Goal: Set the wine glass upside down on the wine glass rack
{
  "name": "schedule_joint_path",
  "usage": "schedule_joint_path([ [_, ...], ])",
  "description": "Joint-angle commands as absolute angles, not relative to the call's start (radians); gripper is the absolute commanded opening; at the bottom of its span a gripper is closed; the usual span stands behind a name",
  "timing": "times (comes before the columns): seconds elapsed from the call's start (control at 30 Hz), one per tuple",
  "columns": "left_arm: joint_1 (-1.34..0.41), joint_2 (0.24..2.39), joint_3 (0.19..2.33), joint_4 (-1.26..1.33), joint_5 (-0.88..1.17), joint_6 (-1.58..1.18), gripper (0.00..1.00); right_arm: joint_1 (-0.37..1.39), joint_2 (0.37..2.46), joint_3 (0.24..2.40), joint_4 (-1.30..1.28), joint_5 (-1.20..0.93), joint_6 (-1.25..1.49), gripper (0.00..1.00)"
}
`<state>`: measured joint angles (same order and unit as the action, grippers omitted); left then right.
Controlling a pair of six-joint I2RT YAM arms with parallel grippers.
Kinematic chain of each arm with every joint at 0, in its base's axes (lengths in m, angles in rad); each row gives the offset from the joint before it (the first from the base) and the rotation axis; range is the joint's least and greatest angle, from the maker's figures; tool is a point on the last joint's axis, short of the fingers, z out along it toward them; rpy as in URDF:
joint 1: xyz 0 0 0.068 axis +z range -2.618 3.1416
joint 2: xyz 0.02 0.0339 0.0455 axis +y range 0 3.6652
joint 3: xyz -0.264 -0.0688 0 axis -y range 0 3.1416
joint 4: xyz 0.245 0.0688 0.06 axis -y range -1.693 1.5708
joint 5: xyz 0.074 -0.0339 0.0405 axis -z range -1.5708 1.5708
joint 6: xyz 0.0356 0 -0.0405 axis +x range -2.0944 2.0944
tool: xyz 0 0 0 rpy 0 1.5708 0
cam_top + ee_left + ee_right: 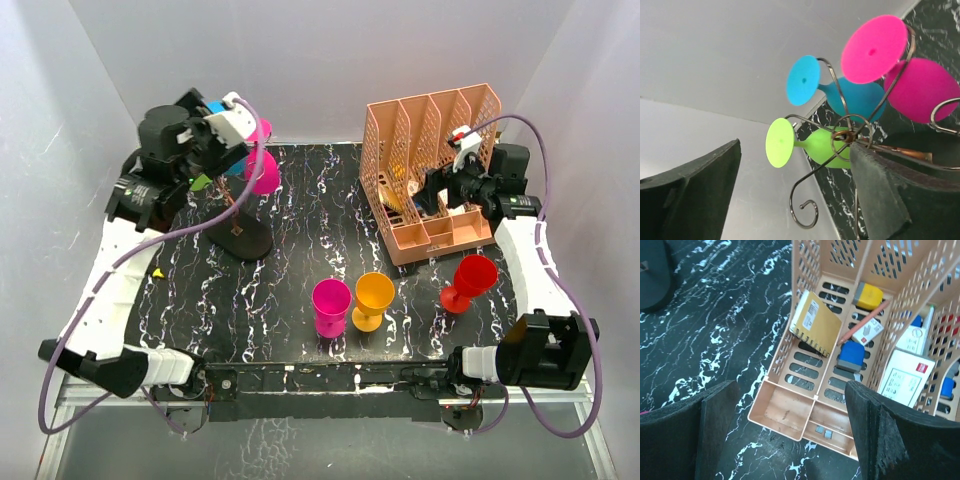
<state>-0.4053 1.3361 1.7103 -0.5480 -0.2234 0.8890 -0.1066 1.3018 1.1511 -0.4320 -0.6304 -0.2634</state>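
Note:
The orange glass stands upright off the rack (245,240), so my right gripper will next turn back from the organizer onto the glass's organizer-side rim.
The wine glass rack (245,240) stands at the back left on its black disc base, its curled wire arms (805,212) close in the left wrist view. A pink wine glass (922,90) hangs upside down from one arm, foot up, and shows in the top view too (264,172). A blue glass (855,97) and a green glass (827,147) hang beside it. My left gripper (795,170) is open at the rack's top (232,148), holding nothing. My right gripper (790,390) hangs open and empty over the peach organizer's front tray (440,195).
Three glasses stand upright near the front: magenta (331,305), orange (373,298) and red (470,280). The peach slotted organizer (385,150) at the back right holds a notebook (815,322), erasers and boxes. White walls enclose the black marbled table (300,200).

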Motion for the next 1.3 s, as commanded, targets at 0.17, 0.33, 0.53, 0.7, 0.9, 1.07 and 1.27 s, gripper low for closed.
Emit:
schedule_joint_path([
  [0.17, -0.222, 1.218, 1.782, -0.463, 0.081, 0.468, 0.97, 0.055, 1.237, 1.362, -0.808, -0.707, -0.539, 0.92],
  [0.33, -0.180, 1.210, 1.774, -0.480, 0.110, 0.433, 0.97, 0.223, 1.179, 1.365, -0.965, -0.636, -0.636, 0.91],
  [0.53, -0.179, 1.249, 1.777, -0.578, 0.001, 0.480, 0.97, 0.382, 1.152, 1.302, -1.048, -0.569, -0.688, 0.88],
  [0.7, -0.179, 1.240, 1.742, -0.586, 0.001, 0.477, 0.97, 0.468, 1.160, 1.250, -1.054, -0.507, -0.690, 0.84],
  [0.9, -0.178, 1.231, 1.729, -0.560, 0.018, 0.480, 0.97, 0.534, 1.166, 1.169, -0.995, -0.396, -0.655, 0.83],
  [1.07, -0.179, 1.232, 1.726, -0.556, 0.038, 0.468, 0.97, 0.564, 1.196, 1.134, -0.945, -0.354, -0.634, 0.76],
  [1.27, -0.179, 1.214, 1.660, -0.534, 0.077, 0.449, 0.97, 0.587, 1.209, 1.101, -0.905, -0.351, -0.629, 0.61],
])
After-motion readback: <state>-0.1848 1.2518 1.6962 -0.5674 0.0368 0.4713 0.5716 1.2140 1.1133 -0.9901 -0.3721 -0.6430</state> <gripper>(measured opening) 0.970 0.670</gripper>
